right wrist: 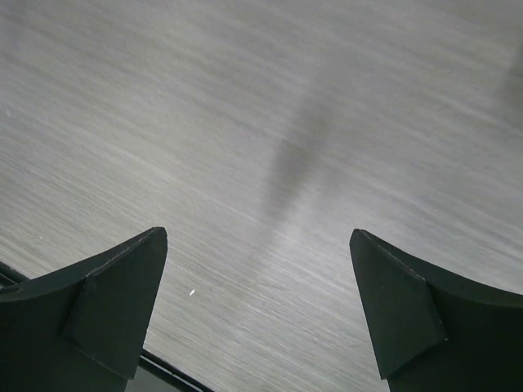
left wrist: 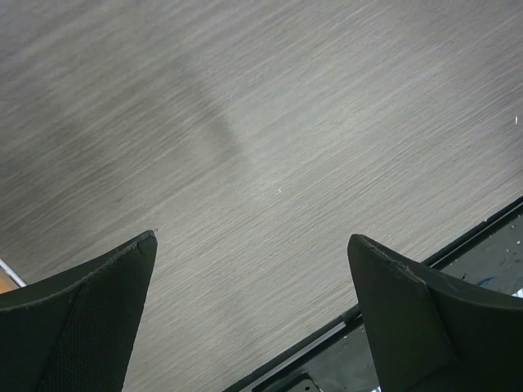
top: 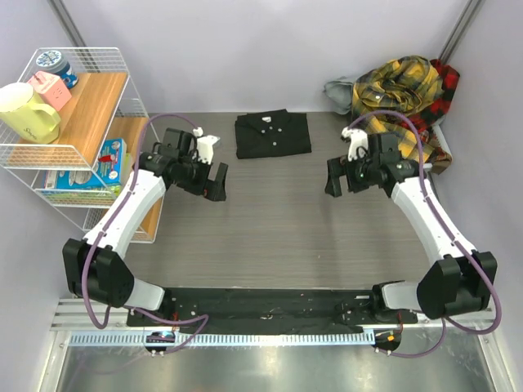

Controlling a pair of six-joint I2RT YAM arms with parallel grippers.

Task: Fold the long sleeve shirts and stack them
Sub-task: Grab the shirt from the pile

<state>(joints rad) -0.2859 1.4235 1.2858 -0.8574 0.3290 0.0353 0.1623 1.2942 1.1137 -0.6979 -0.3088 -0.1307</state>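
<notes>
My right gripper moves outward and to the right in the top view onto the yellow plaid shirt's middle [top: 392,82] next, since that lies atop the heap.
A plain black shirt [top: 272,134] lies folded flat at the far middle of the table. A yellow-and-black plaid shirt [top: 399,88] lies crumpled in a heap at the far right corner, with a red-and-black plaid shirt [top: 445,86] and a grey cloth [top: 340,90] beside it. My left gripper [top: 214,181] is open and empty, left of and nearer than the black shirt. My right gripper [top: 335,180] is open and empty, to the right of the black shirt. Both wrist views show only bare table between the open fingers [left wrist: 90,318] [right wrist: 417,314].
A white wire shelf rack [top: 78,131] stands at the left edge with a yellow mug [top: 26,112], a pink box [top: 51,88], a jar and packets. Grey walls close the back and sides. The black base rail [top: 261,310] runs along the near edge.
</notes>
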